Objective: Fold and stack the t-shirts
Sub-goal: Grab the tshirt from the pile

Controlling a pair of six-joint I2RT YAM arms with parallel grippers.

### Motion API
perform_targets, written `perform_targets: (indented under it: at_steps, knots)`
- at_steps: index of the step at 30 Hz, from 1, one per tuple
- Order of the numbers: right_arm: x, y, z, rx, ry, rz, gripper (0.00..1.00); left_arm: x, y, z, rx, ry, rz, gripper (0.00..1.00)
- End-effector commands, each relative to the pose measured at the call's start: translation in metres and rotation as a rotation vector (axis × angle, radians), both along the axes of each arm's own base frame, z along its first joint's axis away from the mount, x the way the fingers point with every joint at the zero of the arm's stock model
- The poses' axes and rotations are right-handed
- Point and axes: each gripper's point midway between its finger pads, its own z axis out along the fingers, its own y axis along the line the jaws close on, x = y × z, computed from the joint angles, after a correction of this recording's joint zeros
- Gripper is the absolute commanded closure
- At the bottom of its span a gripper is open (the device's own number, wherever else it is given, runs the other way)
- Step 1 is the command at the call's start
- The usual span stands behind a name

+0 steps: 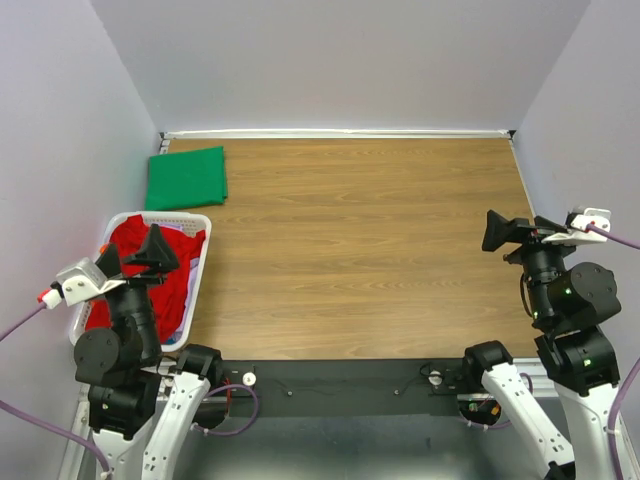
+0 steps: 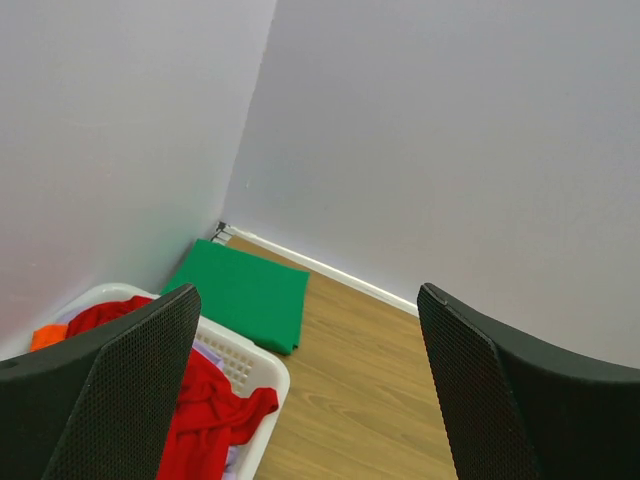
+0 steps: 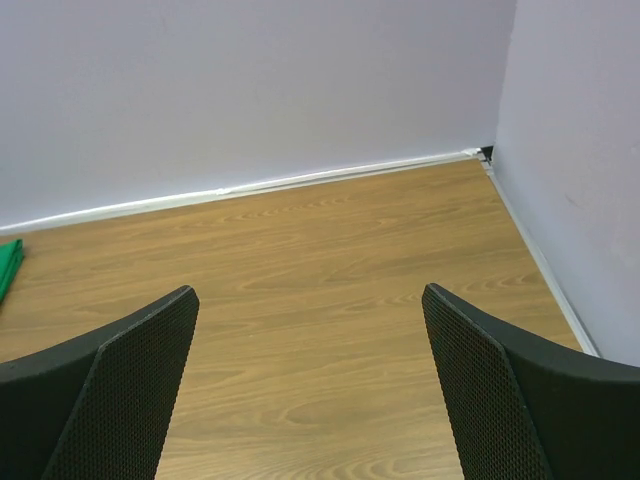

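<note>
The left gripper reaches outward, tilts down and lowers into the basket next, onto the bright red t-shirt's far part, which lies over the lavender cloth.
A dark green t-shirt lies folded flat at the table's far left corner; it also shows in the left wrist view, and its edge shows in the right wrist view. A bright red t-shirt sits crumpled in the white basket, with a bit of orange cloth and lavender cloth beside it. My left gripper hangs open above the basket, holding nothing. My right gripper is open over bare wood at the right.
The wooden table is walled by pale lavender panels at the back and both sides. The basket stands at the left edge near my left arm's base. A black strip with cables runs along the near edge.
</note>
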Motion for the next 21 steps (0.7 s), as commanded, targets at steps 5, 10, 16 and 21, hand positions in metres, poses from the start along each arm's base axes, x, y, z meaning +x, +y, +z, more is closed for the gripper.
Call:
perform_targets:
  at_steps: [5, 10, 16, 21]
  knots:
    - [0.002, 0.014, -0.001, 0.015, -0.011, 0.072, 0.00, 0.011, -0.002, -0.004, -0.012, 0.011, -0.001, 0.03]
    - [0.011, 0.030, -0.014, 0.050, 0.037, 0.140, 0.00, 0.031, -0.008, -0.018, -0.049, 0.071, -0.011, 0.04]
    - [0.020, 0.056, -0.033, 0.084, 0.119, 0.260, 0.00, 0.081, -0.009, -0.082, -0.160, 0.371, 0.088, 0.03]
    - [0.019, 0.072, -0.045, 0.107, 0.157, 0.339, 0.00, 0.123, -0.016, -0.130, -0.187, 0.561, 0.149, 0.01]
